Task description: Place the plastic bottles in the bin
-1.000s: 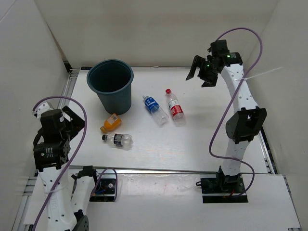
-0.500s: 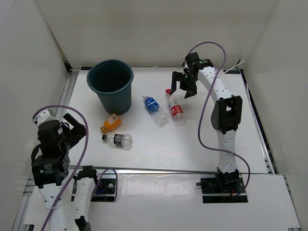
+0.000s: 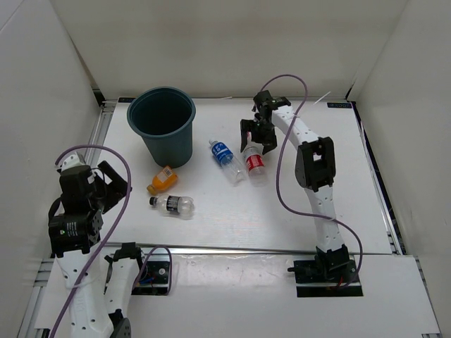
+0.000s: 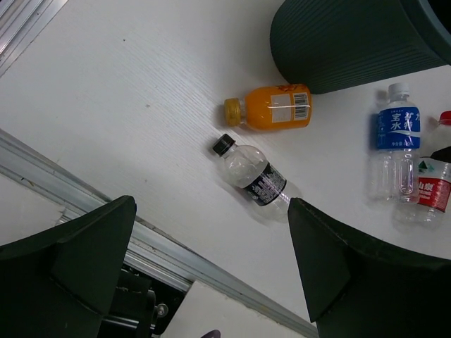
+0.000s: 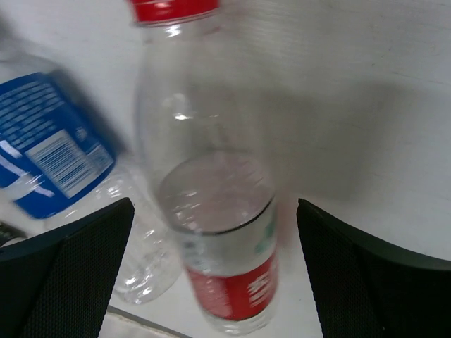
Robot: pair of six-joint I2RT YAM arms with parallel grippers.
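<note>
My right gripper should go down around the clear body of the red-labelled bottle beside its label [image 3: 251,146] [image 5: 215,184] and close. The open fingers are on either side of the red-labelled bottle, with gaps on both sides.
The dark teal bin [image 3: 168,144] stands at the far left. Near its base lie the short orange bottle [image 3: 161,179] and the black-capped clear bottle [image 3: 174,204]. The blue-labelled bottle [image 3: 225,160] and the red-labelled bottle [image 3: 256,162] lie side by side mid-table. My right gripper [image 3: 254,143] hangs open over the red bottle's cap end. In the right wrist view that bottle [image 5: 211,211] lies between the spread jaws [image 5: 215,204], which stand apart from it, and the blue one [image 5: 56,155] is on the left. My left gripper [image 4: 211,204] is open and empty at the near left edge.
An aluminium rail [image 4: 84,204] runs along the table's near edge under my left gripper. White walls close in the table at the back and on both sides. In the left wrist view the bin's ribbed wall [image 4: 352,39] stands beyond the orange bottle [image 4: 271,113].
My right arm has swung in from the far right corner and come down over the red bottle. The left arm shifted only slightly. The red bottle has been nudged slightly left; the other bottles have not moved.
</note>
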